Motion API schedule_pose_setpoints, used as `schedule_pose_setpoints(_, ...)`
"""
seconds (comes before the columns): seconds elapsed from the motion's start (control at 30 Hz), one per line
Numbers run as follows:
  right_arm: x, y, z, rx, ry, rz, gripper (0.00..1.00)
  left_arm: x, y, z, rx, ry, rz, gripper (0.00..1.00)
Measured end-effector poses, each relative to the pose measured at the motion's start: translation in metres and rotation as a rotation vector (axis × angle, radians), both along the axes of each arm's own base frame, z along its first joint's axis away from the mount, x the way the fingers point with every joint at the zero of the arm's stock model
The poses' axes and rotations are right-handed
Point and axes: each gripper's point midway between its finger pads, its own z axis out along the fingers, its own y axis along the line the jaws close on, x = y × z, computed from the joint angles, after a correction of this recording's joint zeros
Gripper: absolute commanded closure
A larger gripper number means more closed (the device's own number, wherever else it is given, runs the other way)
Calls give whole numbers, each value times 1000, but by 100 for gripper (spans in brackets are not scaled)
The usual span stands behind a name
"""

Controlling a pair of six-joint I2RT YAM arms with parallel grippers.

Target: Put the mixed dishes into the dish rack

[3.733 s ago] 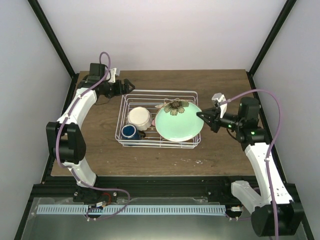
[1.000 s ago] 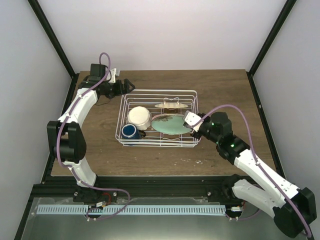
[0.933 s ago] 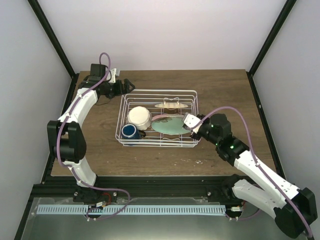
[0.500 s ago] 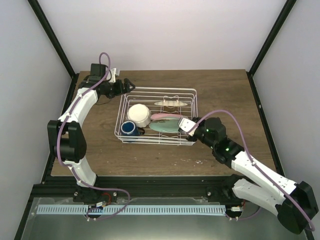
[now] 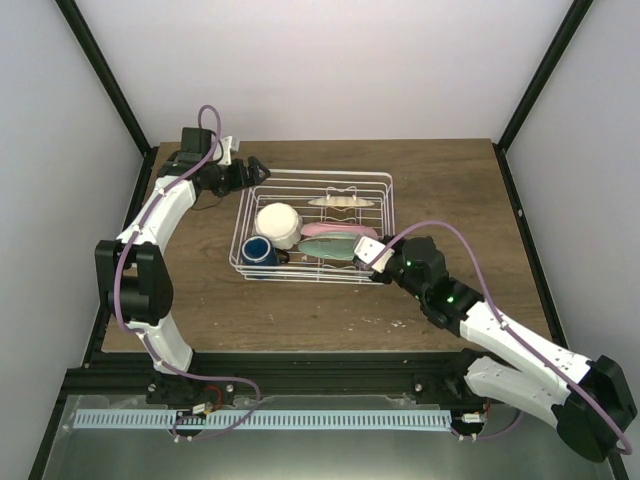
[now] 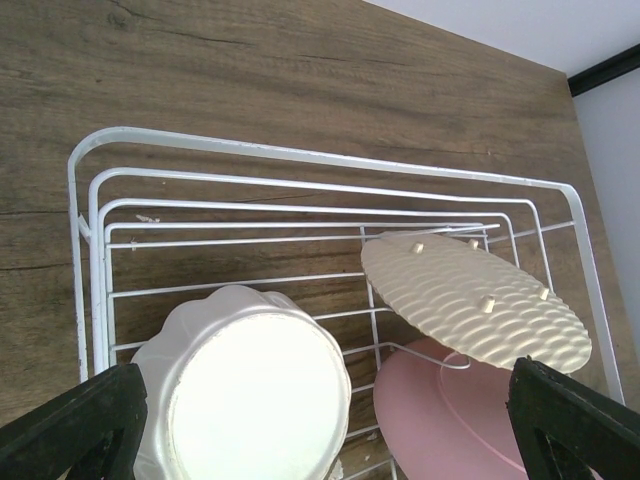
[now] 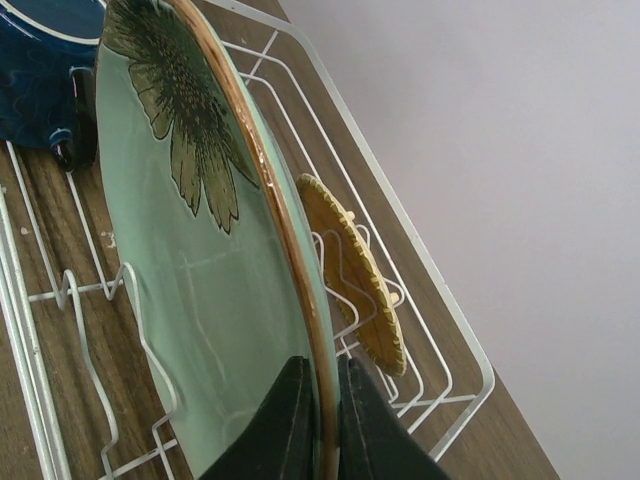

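The pale green flower plate (image 5: pixel 335 249) still overlaps the pink plate, so I will lower my right gripper, draw it back toward the rack's near slots, then release.
The white wire dish rack (image 5: pixel 320 173) holds a cream-white bowl (image 5: pixel 277 222), a dark blue mug (image 5: pixel 257 251), a yellow-orange plate (image 5: pixel 345 202) and a pink plate (image 5: pixel 330 232). My right gripper (image 5: pixel 372 252) is shut on the rim of the pale green flower plate (image 5: pixel 335 249), which stands on edge in the rack's near slots. In the right wrist view its fingers (image 7: pixel 300 420) pinch the plate's rim (image 7: pixel 200 250), with the yellow-orange plate (image 7: pixel 355 275) behind and the mug (image 7: pixel 40 70) at top left. My left gripper (image 5: pixel 250 168) is open at the rack's far left corner.
The left wrist view looks down on the rack (image 6: pixel 300 155), the bowl (image 6: pixel 250 390), the yellow-orange plate (image 6: pixel 470 310) and the pink plate (image 6: pixel 450 420). Bare wooden table (image 5: pixel 450 190) lies right of and behind the rack. Black frame posts stand at the table's back corners.
My right arm has swung in and turned the pale green plate from facing up to standing on edge in the rack. The rack has slid slightly back. My left gripper has stayed put.
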Motion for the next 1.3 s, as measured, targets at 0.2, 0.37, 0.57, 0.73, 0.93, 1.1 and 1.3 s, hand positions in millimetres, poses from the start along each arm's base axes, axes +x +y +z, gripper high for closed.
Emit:
schedule_pose_setpoints(0.2,-5,1,-1,-28,-16,-10,99,0,0,-1,0,2,-1,0)
schedule_pose_setpoints(0.37,-14,4,-12,-97,-49,-22,99,0,0,-2,1,3,0,0)
schedule_pose_setpoints(0.57,-17,-2,-32,-165,-54,-79,99,0,0,-2,1,4,0,0)
schedule_pose_setpoints(0.73,-17,-1,-33,-152,-44,-99,87,-1,0,-6,3,13,0,0)
schedule_pose_setpoints(0.93,-18,-7,-48,-186,9,-125,55,-2,0,-7,4,15,-2,0)
schedule_pose_setpoints(1.1,-21,-4,-42,-163,41,-130,18,-2,0,-7,5,15,-2,0)
schedule_pose_setpoints(1.3,-34,11,-25,-110,93,-80,0,-2,0,-8,5,16,-2,0)
